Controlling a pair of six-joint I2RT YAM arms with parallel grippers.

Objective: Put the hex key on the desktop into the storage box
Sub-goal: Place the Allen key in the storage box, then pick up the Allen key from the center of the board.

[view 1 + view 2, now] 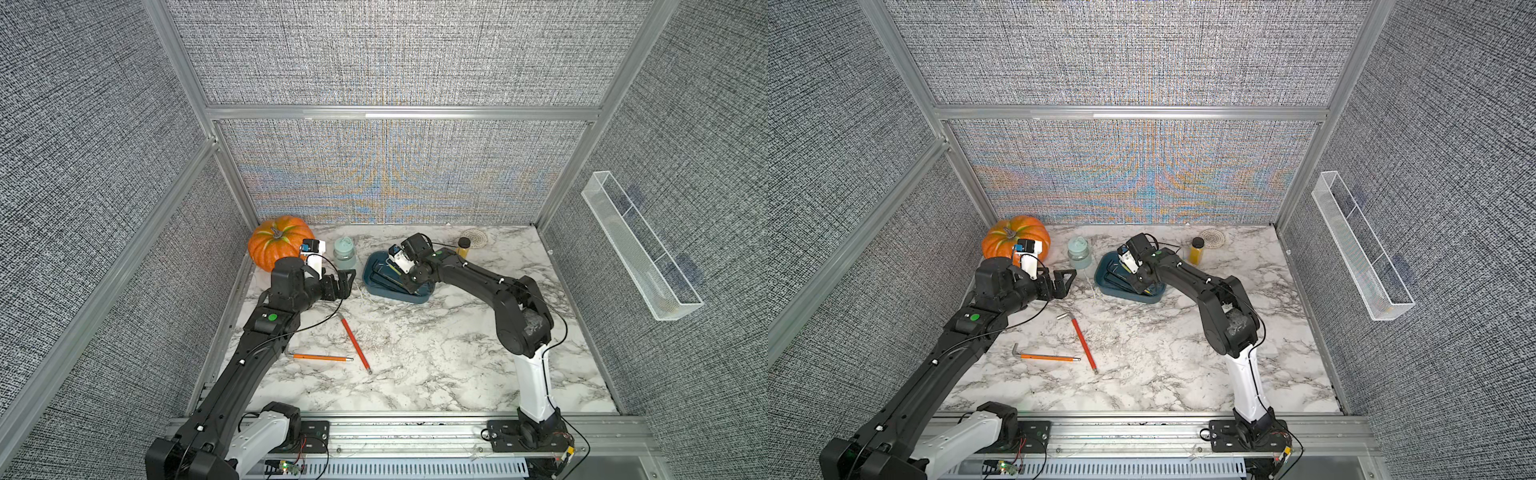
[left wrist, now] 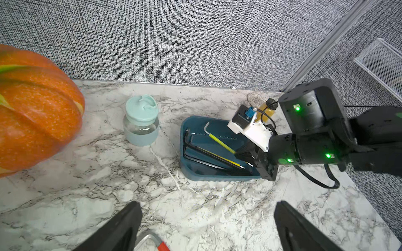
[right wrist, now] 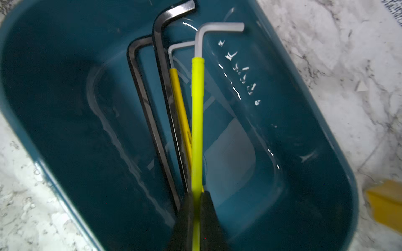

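Note:
The right gripper moves down toward the box's bottom below it next and releases the hex key there, since its bend and sleeve are within the box's rim.
The storage box [image 3: 65, 108], a shallow teal tray, sits at the back middle of the marble desktop in both top views [image 1: 376, 293] [image 1: 1113, 293]. My right gripper [image 3: 196, 195] is shut on a hex key with a yellow-green sleeve [image 3: 197, 121], whose length lies over the box's inside. Two black hex keys [image 3: 143, 97] and a darker yellow one [image 3: 180, 108] lie in the box. A red hex key [image 1: 355, 340] and an orange one [image 1: 320, 357] lie on the desktop. My left gripper [image 2: 207, 204] is open above the desktop, by the red key's bend [image 2: 162, 246].
An orange pumpkin [image 1: 276, 245] and a glass jar with a mint lid [image 1: 344, 253] stand at the back left. A small yellow bottle [image 1: 463, 247] and a woven coaster [image 1: 476, 237] are to the right of the box, toward the back. A long white mesh bin [image 1: 640, 253] hangs on the right wall.

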